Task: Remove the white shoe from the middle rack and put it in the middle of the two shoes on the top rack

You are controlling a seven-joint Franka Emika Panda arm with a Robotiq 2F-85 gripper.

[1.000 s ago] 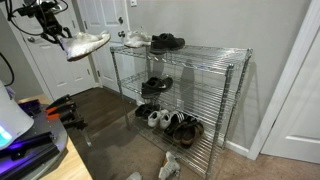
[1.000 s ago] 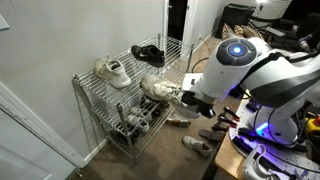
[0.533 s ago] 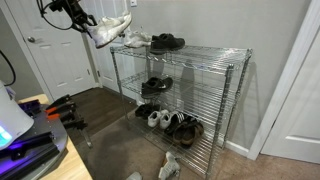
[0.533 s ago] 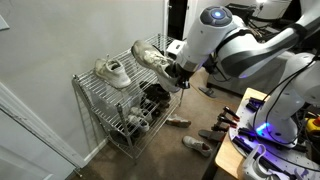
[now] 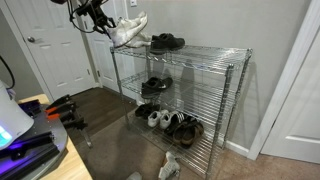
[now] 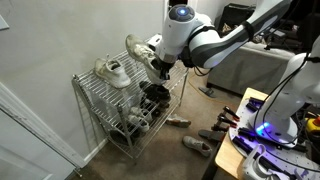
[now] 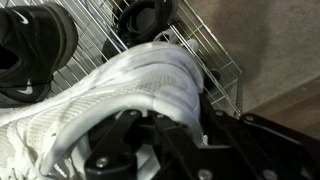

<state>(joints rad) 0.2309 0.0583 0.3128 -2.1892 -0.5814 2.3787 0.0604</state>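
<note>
My gripper is still hanging above the top rack with the white shoe. I will move the white shoe outward and down between the black shoe and the other (image 5: 147, 46) shoe.
My gripper (image 5: 101, 17) is shut on the white shoe (image 5: 129, 28) and holds it in the air just above the near end of the top rack (image 5: 215, 50). In the wrist view the shoe (image 7: 120, 85) fills the frame, with the gripper (image 7: 172, 125) clamped on its collar. The black glossy shoe (image 5: 167, 42) sits on the top rack and shows in the wrist view (image 7: 35, 45). The other white sneaker (image 6: 112, 71) lies on the top rack (image 6: 98, 92); the held shoe (image 6: 139, 49) hangs beside it. The middle rack (image 5: 195, 93) holds a black shoe (image 5: 155, 85).
The bottom shelf holds several shoes (image 5: 170, 123). More shoes lie on the carpet by the unit (image 5: 168, 165) and in an exterior view (image 6: 178, 122). A white door (image 5: 55, 50) stands behind the arm. A desk with gear (image 6: 265, 140) is near the robot base.
The arm has carried the white shoe upward and toward the shelving unit, from out in the room to just above the top rack's near end. The shoes on the racks have not moved.
</note>
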